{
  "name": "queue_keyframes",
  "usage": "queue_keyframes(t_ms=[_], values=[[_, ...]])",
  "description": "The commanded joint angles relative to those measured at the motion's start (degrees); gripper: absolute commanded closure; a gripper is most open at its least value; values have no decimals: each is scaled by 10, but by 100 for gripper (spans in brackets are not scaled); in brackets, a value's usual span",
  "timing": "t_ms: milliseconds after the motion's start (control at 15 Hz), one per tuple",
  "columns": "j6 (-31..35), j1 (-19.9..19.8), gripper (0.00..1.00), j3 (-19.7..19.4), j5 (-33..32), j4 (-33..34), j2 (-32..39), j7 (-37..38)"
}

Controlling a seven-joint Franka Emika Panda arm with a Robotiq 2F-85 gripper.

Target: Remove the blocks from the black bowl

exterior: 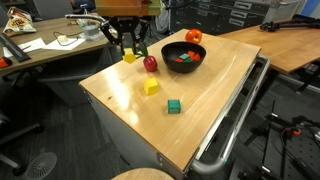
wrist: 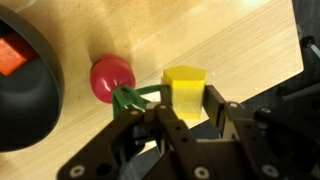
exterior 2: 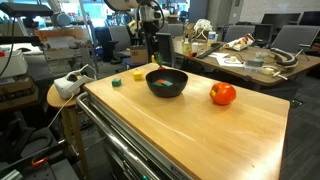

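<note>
The bare wood (exterior: 133,84) beside the other yellow block is below my gripper and clear of the bowl (exterior: 170,50), so I should lower my gripper there next and let go of the block.
The black bowl (exterior: 170,50) (exterior 2: 166,88) stands at the far side of the wooden table and holds small red, orange and green blocks (exterior: 184,58). In the wrist view the bowl (wrist: 25,110) is at the left with an orange block (wrist: 10,55) inside. My gripper (exterior: 129,50) (wrist: 187,115) is beside the bowl, near the table's edge, shut on a yellow block (wrist: 185,88) (exterior: 129,58). Another yellow block (exterior: 151,87) (exterior 2: 137,76) and a green block (exterior: 174,106) (exterior 2: 116,82) lie on the table outside the bowl.
A red cherry-like toy with a green stem (wrist: 112,77) (exterior: 150,63) lies between the bowl and my gripper. An orange-red round fruit (exterior: 193,36) (exterior 2: 223,94) sits on the bowl's other side. Cluttered desks stand behind the table (exterior: 200,120).
</note>
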Motion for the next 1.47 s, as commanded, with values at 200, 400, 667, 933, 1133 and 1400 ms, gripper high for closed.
queue_keyframes(t_ms=[200, 400, 667, 933, 1133, 1400], values=[[-41, 0, 88, 0, 25, 25, 16, -25], [-60, 1, 37, 0, 24, 26, 23, -31], [-73, 0, 8, -1, 26, 30, 27, -34], [-69, -2, 0, -13, 13, 22, 4, -31], [-147, -21, 0, -12, 12, 22, -36, -113], [-233, -75, 0, -11, 67, -4, -103, -277]])
